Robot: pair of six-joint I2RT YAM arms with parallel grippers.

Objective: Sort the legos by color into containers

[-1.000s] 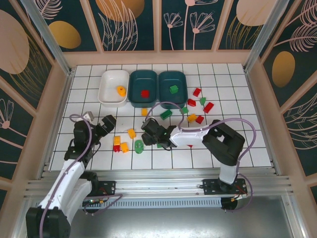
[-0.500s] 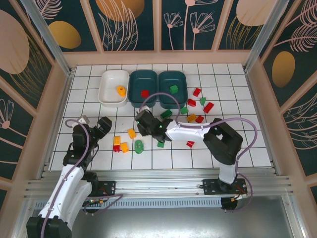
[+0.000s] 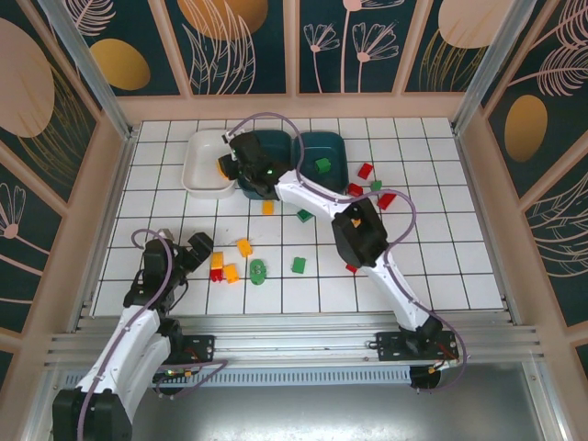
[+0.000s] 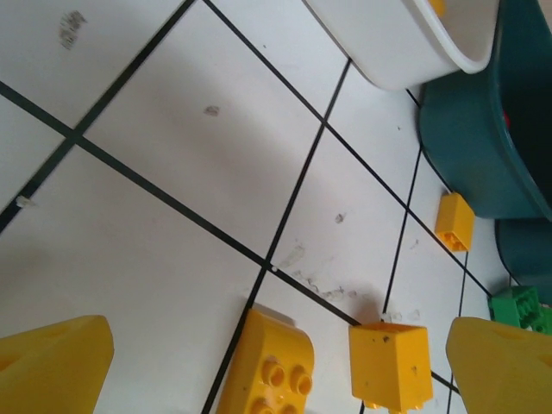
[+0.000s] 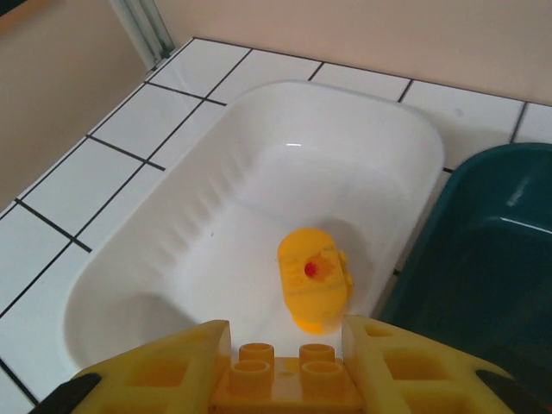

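Note:
The white container already has a yellow lego inside, so my right gripper will next move down toward the container's bare near bottom below it and release its lego there.
My right gripper (image 3: 235, 161) reaches out over the white container (image 3: 204, 175) and is shut on a yellow four-stud lego (image 5: 285, 378). Below it a rounded yellow lego (image 5: 315, 278) lies in the white container (image 5: 172, 250). The two teal containers (image 3: 276, 140) (image 3: 336, 150) stand to its right; a green lego (image 3: 322, 164) lies in the right one. My left gripper (image 3: 197, 252) is open low over the tiles, its fingers (image 4: 60, 366) wide apart, with two yellow legos (image 4: 267, 366) (image 4: 390, 362) lying loose between them.
Loose legos lie across the middle and right tiles: red ones (image 3: 366, 170) (image 3: 386, 200) (image 3: 353, 267), green ones (image 3: 299, 265) (image 3: 258, 269) (image 3: 303, 216), a yellow one (image 3: 267, 208). My right arm (image 3: 358, 230) stretches diagonally over them. Wooden walls close in the table.
My right arm has swung from the table's middle up and left to the white container, its jaws already shut on the yellow lego. The left gripper shifted slightly, still open.

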